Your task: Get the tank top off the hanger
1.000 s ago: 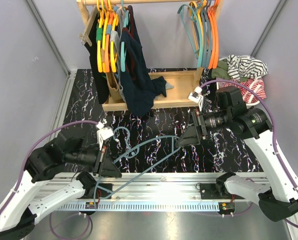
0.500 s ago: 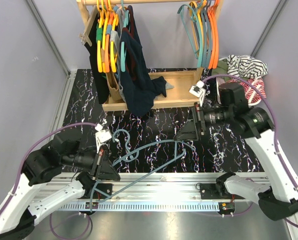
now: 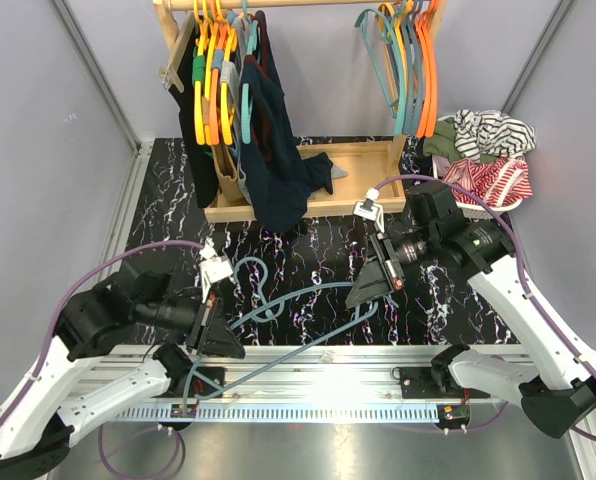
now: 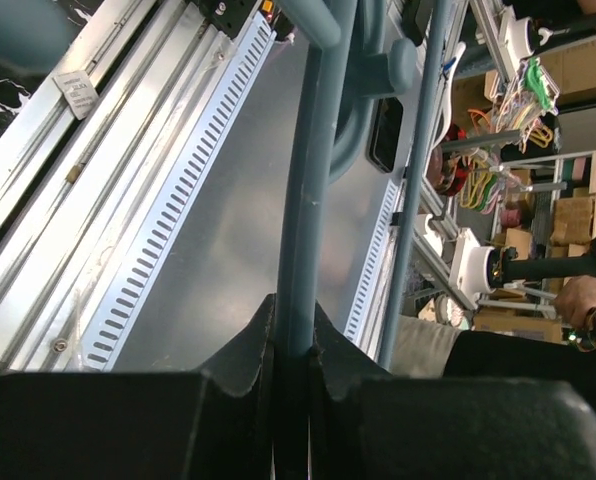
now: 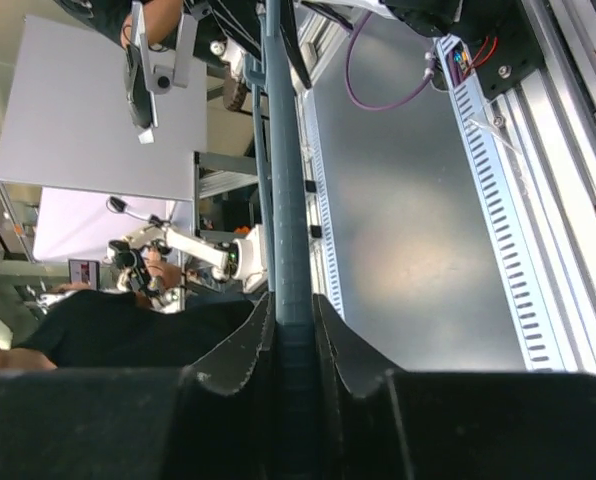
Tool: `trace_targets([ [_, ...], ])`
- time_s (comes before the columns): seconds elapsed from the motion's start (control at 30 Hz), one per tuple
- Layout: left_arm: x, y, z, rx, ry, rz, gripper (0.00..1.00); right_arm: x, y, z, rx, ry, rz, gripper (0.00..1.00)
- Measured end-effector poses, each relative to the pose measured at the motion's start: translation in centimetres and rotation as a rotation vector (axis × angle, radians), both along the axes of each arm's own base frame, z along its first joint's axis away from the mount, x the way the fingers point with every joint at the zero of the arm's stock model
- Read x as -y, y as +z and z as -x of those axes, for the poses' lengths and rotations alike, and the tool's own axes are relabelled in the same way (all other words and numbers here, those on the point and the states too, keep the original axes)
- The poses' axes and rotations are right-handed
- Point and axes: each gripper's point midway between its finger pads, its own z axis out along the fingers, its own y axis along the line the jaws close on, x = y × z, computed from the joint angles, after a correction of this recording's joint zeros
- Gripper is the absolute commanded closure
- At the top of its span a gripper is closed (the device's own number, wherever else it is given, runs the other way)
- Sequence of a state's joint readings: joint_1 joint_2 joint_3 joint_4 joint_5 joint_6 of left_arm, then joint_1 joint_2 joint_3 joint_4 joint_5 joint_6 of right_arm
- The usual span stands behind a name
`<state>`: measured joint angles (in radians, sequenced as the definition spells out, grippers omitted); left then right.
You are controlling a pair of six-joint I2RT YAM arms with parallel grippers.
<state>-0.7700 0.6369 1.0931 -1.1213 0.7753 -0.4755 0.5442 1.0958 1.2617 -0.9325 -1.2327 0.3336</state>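
Note:
The hanger is bare. The right gripper rises outward next, turns the hanger toward the rack, and releases it on the rod beside the teal hangers.
A bare blue-grey hanger (image 3: 298, 293) lies low over the black marbled table, its hook (image 3: 248, 272) toward the left. No garment is on it. I cannot tell which garment is the tank top; striped clothes (image 3: 493, 170) lie piled at the back right. My left gripper (image 3: 221, 338) is shut on the hanger's left arm; the left wrist view shows the bar (image 4: 313, 200) pinched between the jaws of that gripper (image 4: 293, 330). My right gripper (image 3: 364, 292) is shut on the hanger's right end, and the bar (image 5: 283, 180) runs between the jaws of this gripper (image 5: 290, 315).
A wooden rack (image 3: 308, 205) stands at the back with dark garments (image 3: 273, 150) on yellow and orange hangers. Bare teal and orange hangers (image 3: 408, 60) hang at its right. An aluminium rail (image 3: 318, 365) runs along the near edge. Grey walls close both sides.
My right gripper came down and left onto the hanger's right end and closed on it. The hanger shifted slightly; the left gripper kept its hold.

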Motion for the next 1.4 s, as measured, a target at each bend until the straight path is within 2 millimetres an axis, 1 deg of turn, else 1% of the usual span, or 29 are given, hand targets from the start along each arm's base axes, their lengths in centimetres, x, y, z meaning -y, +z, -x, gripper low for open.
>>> trace_targets([
  [0.03, 0.0, 0.0, -0.1, 0.005, -0.003, 0.000, 0.90, 0.0, 0.0, 0.1, -0.007, -0.002, 0.000, 1.00],
  [0.07, 0.0, -0.1, -0.1, 0.008, -0.004, -0.001, 0.71, 0.0, 0.1, 0.1, -0.010, -0.005, 0.001, 1.00],
  [0.1, 0.0, -0.1, -0.2, 0.015, -0.003, -0.001, 0.58, 0.1, 0.1, 0.1, -0.008, -0.007, -0.001, 1.00],
  [0.13, 0.0, -0.1, -0.4, 0.024, 0.008, -0.008, 0.43, 0.1, 0.2, 0.1, -0.002, -0.011, 0.000, 1.00],
  [0.17, 0.0, -0.1, -0.7, 0.037, 0.015, -0.012, 0.01, 0.1, 0.1, 0.0, 0.002, -0.018, 0.006, 1.00],
  [0.27, -0.1, -0.2, -2.2, 0.072, 0.094, -0.052, 0.01, 0.1, -0.3, -0.3, 0.019, -0.054, 0.046, 1.00],
  [0.37, -0.9, -0.3, -4.3, 0.134, 0.218, -0.113, 0.01, 0.5, -0.2, -1.0, 0.070, -0.109, 0.096, 1.00],
  [0.5, -3.7, -0.5, -7.5, 0.231, 0.469, -0.200, 0.01, 1.3, 0.1, -1.9, 0.160, -0.193, 0.172, 1.00],
  [0.6, -6.2, -0.5, -8.6, 0.272, 0.638, -0.223, 0.01, 2.5, 0.1, -3.3, 0.243, -0.297, 0.268, 1.00],
  [0.67, -7.7, -0.4, -8.9, 0.287, 0.729, -0.214, 0.01, 3.8, 0.7, -5.1, 0.326, -0.405, 0.346, 1.00],
  [0.73, -8.5, -0.5, -9.1, 0.289, 0.790, -0.202, 0.01, 5.1, 2.0, -7.2, 0.428, -0.528, 0.398, 1.00],
  [0.83, -9.0, -1.3, -9.2, 0.268, 0.839, -0.193, 0.01, 7.1, 5.4, -11.1, 0.625, -0.751, 0.405, 1.00],
  [0.9, -9.0, -1.9, -9.2, 0.251, 0.849, -0.200, 0.01, 8.1, 8.0, -13.2, 0.748, -0.875, 0.368, 1.00],
  [1.0, -8.7, -2.4, -9.4, 0.234, 0.855, -0.204, 0.01, 9.0, 11.6, -16.0, 0.892, -1.021, 0.304, 1.00],
  [1.07, -8.6, -2.4, -9.5, 0.229, 0.859, -0.199, 0.01, 9.5, 14.2, -18.1, 0.975, -1.128, 0.262, 1.00],
  [1.13, -8.5, -2.2, -9.6, 0.224, 0.865, -0.189, 0.01, 9.8, 16.1, -20.2, 1.025, -1.226, 0.234, 1.00],
  [1.2, -8.4, -2.1, -9.6, 0.221, 0.869, -0.181, 0.01, 9.8, 17.1, -22.7, 1.049, -1.316, 0.232, 1.00],
  [1.27, -8.4, -2.0, -9.7, 0.218, 0.872, -0.176, 0.01, 9.7, 17.8, -25.2, 1.061, -1.396, 0.236, 1.00],
  [1.37, -8.3, -1.9, -9.7, 0.214, 0.875, -0.170, 0.01, 8.7, 16.7, -29.3, 1.056, -1.454, 0.294, 1.00],
  [1.4, -8.2, -1.9, -9.7, 0.212, 0.876, -0.167, 0.01, 8.4, 16.3, -30.3, 1.051, -1.462, 0.315, 1.00],
])
